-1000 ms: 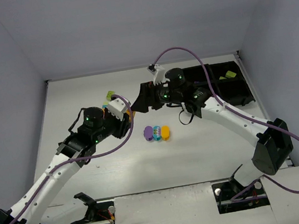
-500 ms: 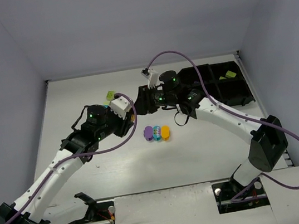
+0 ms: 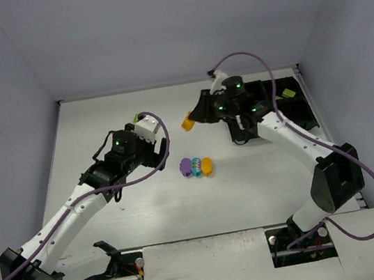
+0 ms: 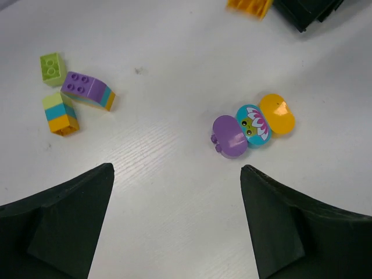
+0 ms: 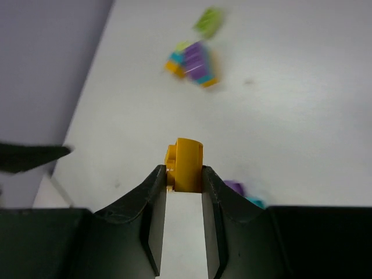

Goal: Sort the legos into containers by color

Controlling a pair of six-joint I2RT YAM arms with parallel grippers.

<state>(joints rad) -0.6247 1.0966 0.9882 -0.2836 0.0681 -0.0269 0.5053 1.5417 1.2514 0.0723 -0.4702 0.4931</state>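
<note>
The black tray's near section (image 3: pixel 298 113) beside the lime lego's section is to the right of my right gripper in the top view. I need to move across over it, go down and let go, so the colors stay apart.
My right gripper (image 5: pixel 185 174) is shut on an orange lego (image 5: pixel 187 161), held above the table left of the black tray (image 3: pixel 295 118); the same orange lego (image 3: pixel 187 121) shows from above. My left gripper (image 4: pixel 176 170) is open and empty over bare table, just short of a row of three oval legos: purple (image 4: pixel 229 136), cyan (image 4: pixel 251 125), orange (image 4: pixel 276 114). At the left lie a lime lego (image 4: pixel 52 68), a purple-topped stack (image 4: pixel 87 90) and a lime-cyan-orange stack (image 4: pixel 60 113). A lime lego (image 3: pixel 283 95) lies in the tray.
Walls close the table at the back and on both sides. The right arm lies over the tray's left half and hides those compartments. Purple cables loop above both arms. Both arm bases sit at the near edge.
My right gripper shut on the orange lego at the left gripper and carried it right. My left gripper opened and now holds nothing.
</note>
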